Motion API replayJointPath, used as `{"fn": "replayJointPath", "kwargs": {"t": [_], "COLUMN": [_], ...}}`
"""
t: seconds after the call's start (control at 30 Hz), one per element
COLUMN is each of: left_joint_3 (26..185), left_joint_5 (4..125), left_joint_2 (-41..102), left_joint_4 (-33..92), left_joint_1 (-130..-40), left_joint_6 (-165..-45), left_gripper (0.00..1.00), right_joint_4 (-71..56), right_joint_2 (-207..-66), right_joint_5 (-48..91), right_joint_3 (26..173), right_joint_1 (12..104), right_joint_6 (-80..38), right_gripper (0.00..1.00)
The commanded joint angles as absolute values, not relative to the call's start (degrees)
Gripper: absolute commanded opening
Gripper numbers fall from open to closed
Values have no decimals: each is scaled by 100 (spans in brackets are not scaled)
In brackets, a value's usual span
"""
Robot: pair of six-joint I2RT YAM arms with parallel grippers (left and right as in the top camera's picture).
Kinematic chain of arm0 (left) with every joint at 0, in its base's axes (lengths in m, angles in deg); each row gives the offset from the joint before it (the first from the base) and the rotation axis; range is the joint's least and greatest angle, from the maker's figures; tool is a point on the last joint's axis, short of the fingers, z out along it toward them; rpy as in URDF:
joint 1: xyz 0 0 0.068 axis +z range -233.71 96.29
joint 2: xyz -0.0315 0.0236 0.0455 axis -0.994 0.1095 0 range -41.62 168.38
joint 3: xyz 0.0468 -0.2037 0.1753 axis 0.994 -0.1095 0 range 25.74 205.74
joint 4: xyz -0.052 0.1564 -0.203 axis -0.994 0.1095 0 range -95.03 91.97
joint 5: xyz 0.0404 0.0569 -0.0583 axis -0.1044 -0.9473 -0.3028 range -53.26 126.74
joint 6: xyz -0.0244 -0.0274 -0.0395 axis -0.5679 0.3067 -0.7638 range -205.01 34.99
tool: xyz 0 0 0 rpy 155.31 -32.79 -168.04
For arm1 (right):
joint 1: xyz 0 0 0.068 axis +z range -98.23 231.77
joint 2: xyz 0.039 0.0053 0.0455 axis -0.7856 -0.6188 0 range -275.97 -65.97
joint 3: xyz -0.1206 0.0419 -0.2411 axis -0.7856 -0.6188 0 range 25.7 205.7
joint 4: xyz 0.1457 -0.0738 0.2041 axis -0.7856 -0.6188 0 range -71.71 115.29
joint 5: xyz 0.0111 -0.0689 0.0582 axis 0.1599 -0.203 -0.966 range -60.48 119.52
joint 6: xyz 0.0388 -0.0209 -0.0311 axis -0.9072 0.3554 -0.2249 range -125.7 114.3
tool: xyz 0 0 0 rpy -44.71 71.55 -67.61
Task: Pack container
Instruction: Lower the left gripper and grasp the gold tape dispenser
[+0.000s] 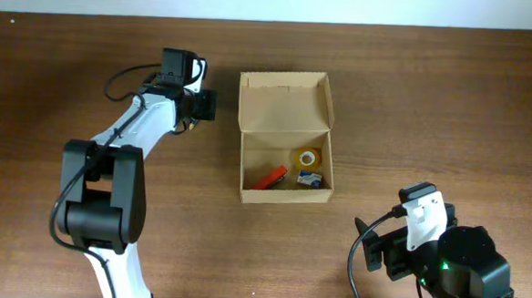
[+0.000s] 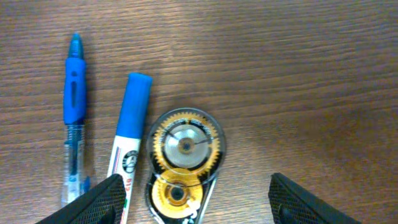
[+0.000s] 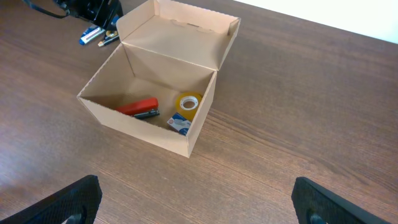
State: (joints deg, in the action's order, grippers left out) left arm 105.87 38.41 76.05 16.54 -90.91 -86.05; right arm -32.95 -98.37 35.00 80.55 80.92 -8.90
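Observation:
The left gripper needs to stay open while it moves down first, then close across the sides of the dispenser, to grab the correction tape dispenser (image 2: 183,168) alone, beside the blue-capped marker.
The container (image 1: 282,195) is an open brown cardboard box in the middle of the table, its flap lid (image 1: 282,100) standing back. Inside lie a red stapler (image 3: 140,107), a yellow tape roll (image 3: 188,102) and a small blue-and-white box (image 3: 179,123). My left gripper (image 2: 196,205) hovers open to the container's left, over a clear correction tape dispenser (image 2: 183,168) with yellow gears. A blue-capped marker (image 2: 127,143) and a blue pen (image 2: 73,112) lie just left of it. My right gripper (image 3: 202,205) is wide open and empty, well in front of the container (image 3: 143,130).
The dark wooden table (image 1: 433,103) stretches bare to the right of the container. The left arm (image 1: 109,186) runs along the left side, and the right arm's base (image 1: 460,269) sits at the front right corner.

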Motion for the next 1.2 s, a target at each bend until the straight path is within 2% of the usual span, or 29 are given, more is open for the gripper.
{"fn": "replayJointPath", "kwargs": {"t": [0.0,0.9,1.1,1.17], "left_joint_3": [10557,10557,10557,10557], "left_joint_5": [4031,4053,4040,4042], "left_joint_2": [7802,8221,8291,8322], "left_joint_4": [1638,1313,1317,1326], "left_joint_1": [-9078,-9078,-9078,-9078], "left_joint_6": [-8494,-8494,-8494,-8496], "left_gripper": [73,72,66,60], "right_joint_4": [-3277,-3277,-3277,-3277], "right_joint_2": [-9798,-9798,-9798,-9798], "right_joint_5": [3530,3530,3530,3530], "right_joint_3": [8061,8061,8061,8061], "right_joint_1": [8138,8138,8138,8138], "right_joint_6": [-907,-907,-907,-907], "right_gripper": [99,99,99,99]}}
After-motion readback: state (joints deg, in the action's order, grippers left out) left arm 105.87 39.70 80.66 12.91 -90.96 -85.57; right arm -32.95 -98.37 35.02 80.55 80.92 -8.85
